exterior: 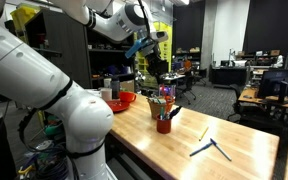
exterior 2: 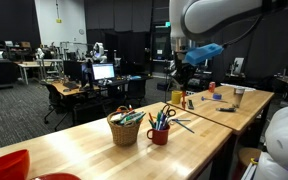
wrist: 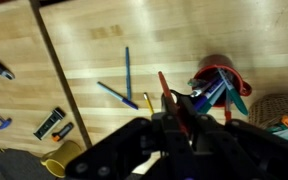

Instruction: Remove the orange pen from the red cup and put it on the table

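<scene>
The robot's gripper should lower next toward the two blue pens on the table and release the orange pen onto the tabletop between them and the red cup, because that spot is empty.
The red cup stands on the light wooden table, full of pens and dark-handled tools. It also shows in an exterior view and in the wrist view. My gripper hangs well above the cup, as the exterior view also shows. In the wrist view the gripper is shut on the thin orange pen, which runs up between the fingers, clear of the cup.
A wicker basket stands beside the cup. Two blue pens and a yellowish-tan stick lie on the table. A red bowl sits near the robot's base. A dark seam crosses the tabletop.
</scene>
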You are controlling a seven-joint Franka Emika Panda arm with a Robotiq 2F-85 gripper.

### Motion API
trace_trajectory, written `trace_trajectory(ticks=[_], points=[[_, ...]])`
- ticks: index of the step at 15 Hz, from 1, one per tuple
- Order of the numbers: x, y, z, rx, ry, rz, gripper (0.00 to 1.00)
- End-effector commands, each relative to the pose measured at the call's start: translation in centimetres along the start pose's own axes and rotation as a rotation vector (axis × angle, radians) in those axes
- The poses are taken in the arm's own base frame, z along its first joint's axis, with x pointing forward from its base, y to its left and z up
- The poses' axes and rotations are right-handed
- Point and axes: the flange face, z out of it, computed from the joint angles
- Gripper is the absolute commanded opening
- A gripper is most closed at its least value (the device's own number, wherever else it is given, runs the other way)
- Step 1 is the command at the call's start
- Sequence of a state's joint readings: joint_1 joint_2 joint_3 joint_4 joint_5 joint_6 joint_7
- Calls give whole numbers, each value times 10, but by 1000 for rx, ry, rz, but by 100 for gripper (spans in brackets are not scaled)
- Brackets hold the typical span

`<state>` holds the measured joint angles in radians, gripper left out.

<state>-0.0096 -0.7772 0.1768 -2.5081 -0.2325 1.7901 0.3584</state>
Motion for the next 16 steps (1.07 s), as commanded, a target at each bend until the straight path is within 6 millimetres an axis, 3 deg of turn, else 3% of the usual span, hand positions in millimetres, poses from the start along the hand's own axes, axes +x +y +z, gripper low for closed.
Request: trace_trajectory(ticks=[1, 2, 3, 7, 8, 12, 16], points=[[11, 40, -5, -64, -91, 77, 3], [2, 24, -6, -30, -50, 49, 3], [4, 30, -6, -32, -56, 61, 11], [3, 26, -4, -34, -58, 49, 11], [3, 24, -4, -35, -57, 47, 3], [31, 21, 12, -39, -156, 16, 3], [66, 9, 40, -61, -216, -10, 3]])
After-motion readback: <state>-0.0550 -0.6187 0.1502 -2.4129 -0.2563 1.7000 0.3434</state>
